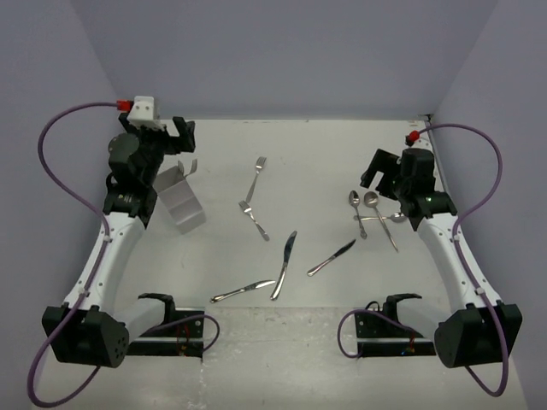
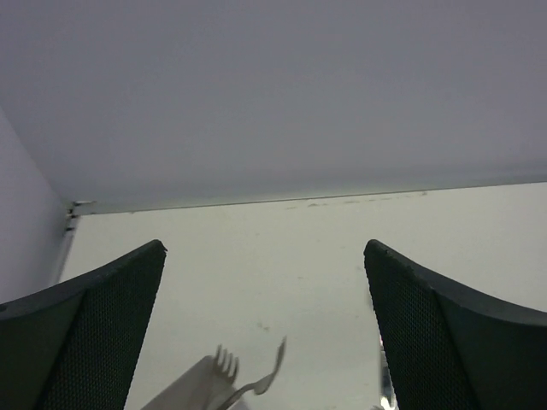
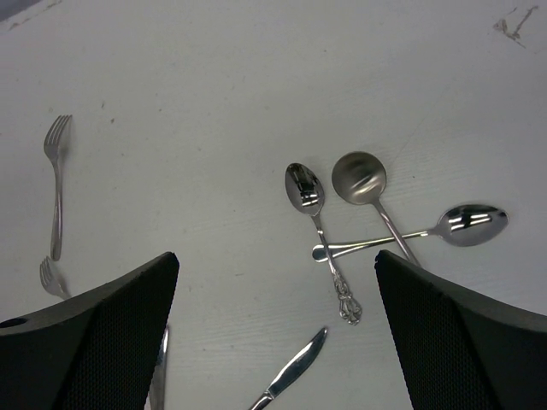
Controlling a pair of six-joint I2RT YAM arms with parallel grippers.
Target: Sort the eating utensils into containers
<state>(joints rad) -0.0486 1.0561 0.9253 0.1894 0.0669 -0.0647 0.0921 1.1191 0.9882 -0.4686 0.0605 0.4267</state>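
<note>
The nearer fork's handle (image 1: 254, 219) is lying flat under my left gripper, to its right in the top view. My left gripper needs to swing across and back, turn to point down and go down onto it.
The grey cutlery holder (image 1: 181, 203) stands at the left, with two fork heads (image 1: 190, 166) sticking out of it; they also show in the left wrist view (image 2: 226, 364). My left gripper (image 1: 175, 139) (image 2: 263, 248) is open and empty, high above and behind the holder. Two forks (image 1: 256, 176) (image 1: 254, 219) lie mid-table, and three knives (image 1: 285, 265) (image 1: 244, 290) (image 1: 332, 256) lie nearer the front. Three spoons (image 1: 354, 209) lie crossed at the right. My right gripper (image 1: 374, 171) (image 3: 275, 256) is open and empty, above the table just left of the spoons (image 3: 303, 188).
Purple-grey walls close in the table on the left, back and right. Both arm bases (image 1: 171, 329) sit at the front edge. In the right wrist view a knife tip (image 3: 295, 376) lies between the fingers, and a fork (image 3: 56, 184) lies far left.
</note>
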